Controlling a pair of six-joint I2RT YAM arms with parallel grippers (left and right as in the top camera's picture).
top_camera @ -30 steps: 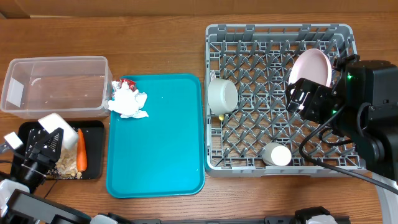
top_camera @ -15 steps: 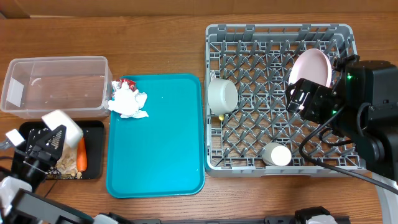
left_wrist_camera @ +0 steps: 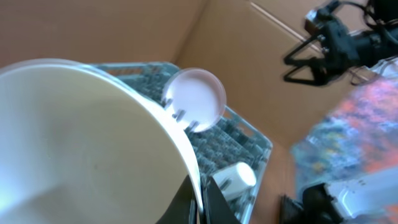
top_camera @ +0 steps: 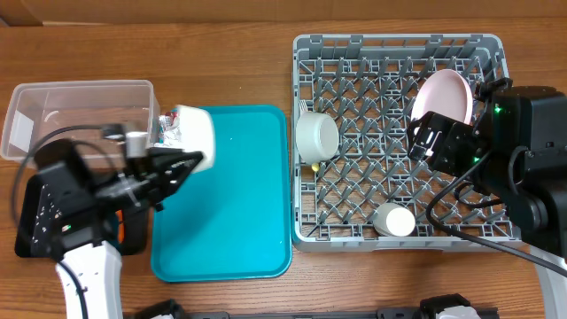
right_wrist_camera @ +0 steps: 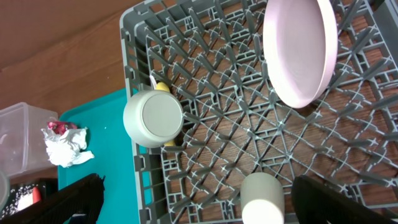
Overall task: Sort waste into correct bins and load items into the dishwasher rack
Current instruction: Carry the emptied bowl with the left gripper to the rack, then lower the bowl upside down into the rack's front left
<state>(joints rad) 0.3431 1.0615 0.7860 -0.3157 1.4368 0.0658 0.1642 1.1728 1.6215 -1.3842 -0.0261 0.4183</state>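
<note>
My left gripper moves across and down next to release at the dishwasher rack's wires beside the upturned bowl, as the pegs lie to its right in the overhead view.
My left gripper (top_camera: 190, 161) (left_wrist_camera: 200, 202) is shut on the rim of a pale bowl (top_camera: 195, 133) (left_wrist_camera: 87, 143), held over the top left corner of the teal tray (top_camera: 235, 199). The bowl covers most of the white napkin (right_wrist_camera: 67, 146) and red wrapper (right_wrist_camera: 57, 127). In the grey dishwasher rack (top_camera: 399, 40) stand a pink plate (top_camera: 443, 96) (right_wrist_camera: 300, 50), an upturned bowl (top_camera: 316, 135) (right_wrist_camera: 153, 118) beside a yellow spoon (right_wrist_camera: 163, 88), and a white cup (top_camera: 394, 220) (right_wrist_camera: 261, 196). My right gripper (top_camera: 430, 142) (right_wrist_camera: 205, 208) hangs open above the rack, holding nothing.
The clear tub (top_camera: 80, 120) sits at the far left. The black tray (top_camera: 135, 237) lies in front of it, mostly hidden under my left arm. The rack's wall stands right of the teal tray.
My left arm has lifted the bowl away from the black tray and swung it right and up, over the teal tray's corner. The right arm has not moved.
</note>
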